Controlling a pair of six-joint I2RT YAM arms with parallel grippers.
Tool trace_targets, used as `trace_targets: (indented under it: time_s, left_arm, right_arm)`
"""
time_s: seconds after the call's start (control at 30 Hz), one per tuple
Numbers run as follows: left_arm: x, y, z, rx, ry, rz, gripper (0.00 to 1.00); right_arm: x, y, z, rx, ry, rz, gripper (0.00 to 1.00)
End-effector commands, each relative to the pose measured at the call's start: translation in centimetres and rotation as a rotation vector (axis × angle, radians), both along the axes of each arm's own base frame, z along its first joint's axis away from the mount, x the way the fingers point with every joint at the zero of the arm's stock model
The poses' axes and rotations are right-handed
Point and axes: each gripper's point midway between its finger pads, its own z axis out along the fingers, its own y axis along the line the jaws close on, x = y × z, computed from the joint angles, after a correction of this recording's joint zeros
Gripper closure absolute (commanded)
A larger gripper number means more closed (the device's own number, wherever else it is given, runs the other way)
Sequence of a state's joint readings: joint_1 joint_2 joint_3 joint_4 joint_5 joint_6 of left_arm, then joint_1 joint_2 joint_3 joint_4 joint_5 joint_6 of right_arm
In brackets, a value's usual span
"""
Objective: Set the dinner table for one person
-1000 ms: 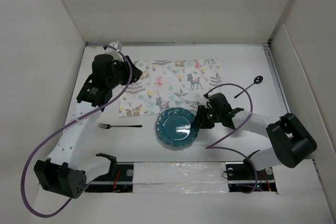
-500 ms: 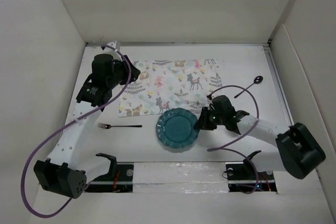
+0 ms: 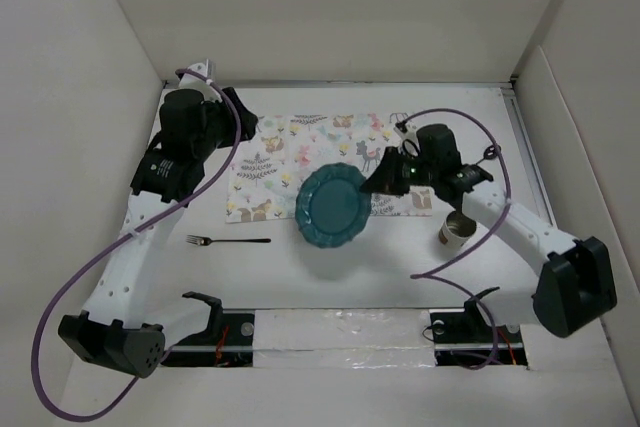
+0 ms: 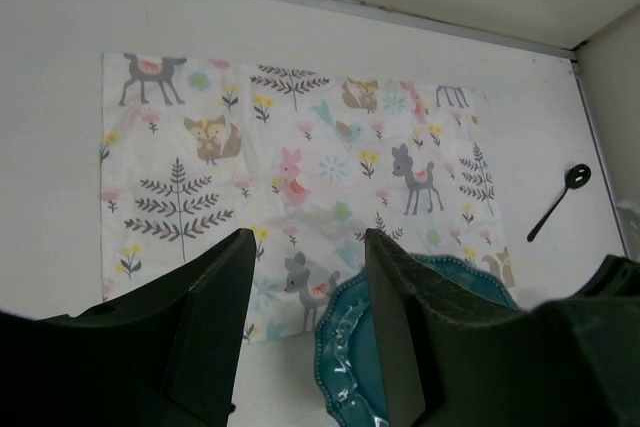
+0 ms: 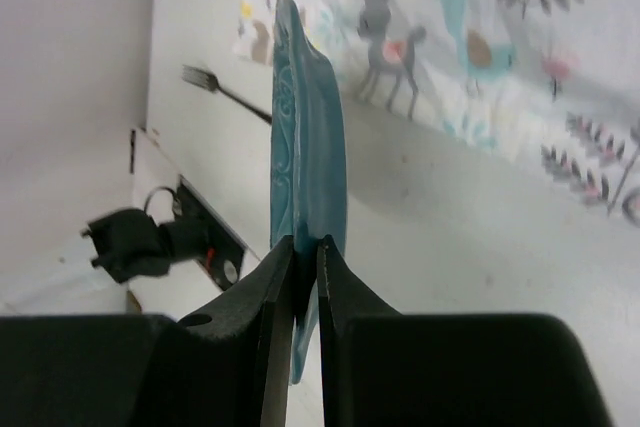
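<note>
My right gripper carries the plate outward next, lowers it onto the placemat's middle [image 3: 324, 156] and lets go of the plate's rim, since that spot lies outward and below the gripper.
A teal plate [image 3: 332, 206] is held in the air over the near edge of the patterned placemat [image 3: 300, 152]. My right gripper [image 3: 377, 179] is shut on the plate's right rim; the right wrist view shows the plate [image 5: 303, 137] edge-on between the shut jaws. My left gripper [image 3: 247, 137] is open and empty above the placemat's left part; its view shows the placemat [image 4: 290, 147] and the plate [image 4: 370, 347] below. A fork [image 3: 228, 241] lies on the white dinner table [image 3: 200, 277] at the left. A black spoon [image 3: 474, 167] lies at the right, also in the left wrist view [image 4: 556, 199].
A metal cup [image 3: 457, 229] stands on the table right of the plate, under my right arm. White walls close in the table on the left, back and right. The arm bases and a taped strip [image 3: 340, 327] run along the near edge.
My right gripper has lifted the plate off the table and carried it back toward the placemat. The cup has come into view. My left arm has drawn back a little.
</note>
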State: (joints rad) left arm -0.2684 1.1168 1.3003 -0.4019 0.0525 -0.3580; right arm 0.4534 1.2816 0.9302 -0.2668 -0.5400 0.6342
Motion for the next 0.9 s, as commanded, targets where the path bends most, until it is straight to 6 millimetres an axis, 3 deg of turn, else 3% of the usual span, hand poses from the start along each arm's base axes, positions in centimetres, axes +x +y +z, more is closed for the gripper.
trace_targets:
  time_s: [0.0, 0.03, 0.07, 0.13, 0.17, 0.27, 0.43, 0.6, 0.87]
  left_arm:
    - [0.3, 0.3, 1.6, 0.033, -0.042, -0.007, 0.55]
    - [0.3, 0.1, 1.6, 0.024, -0.046, -0.015, 0.55]
    - [0.1, -0.2, 1.7, 0.014, -0.051, -0.029, 0.55]
    - [0.0, -0.5, 1.3, -0.001, -0.052, -0.045, 0.54]
    - [-0.1, -0.6, 1.4, -0.004, -0.058, -0.051, 0.54]
    - [-0.1, -0.7, 1.1, -0.002, -0.055, -0.058, 0.54]
    - [-0.1, -0.6, 0.7, 0.011, -0.056, -0.062, 0.54]
    - [-0.3, -0.7, -0.1, 0.004, -0.057, -0.066, 0.54]
    - [0.0, -1.0, -1.7, 0.009, -0.024, -0.075, 0.54]
  right_arm:
    - [5.0, 2.4, 9.0, 0.216, -0.212, 0.043, 1.0]
    - [6.3, 3.1, 7.9, 0.214, -0.175, 0.04, 1.0]
    - [8.0, 3.3, 10.0, 0.248, -0.225, 0.032, 1.0]
    - [10.3, 3.5, 10.1, 0.25, -0.229, 0.004, 1.0]
    - [12.4, 3.5, 10.1, 0.264, -0.224, -0.021, 1.0]
    - [15.5, 3.8, 9.4, 0.315, -0.192, -0.048, 1.0]
    - [18.7, 4.2, 9.3, 0.358, -0.17, -0.077, 1.0]
    - [20.3, 4.6, 8.1, 0.373, -0.12, -0.112, 1.0]
    - [20.8, 4.3, 2.1, 0.322, -0.012, -0.164, 1.0]
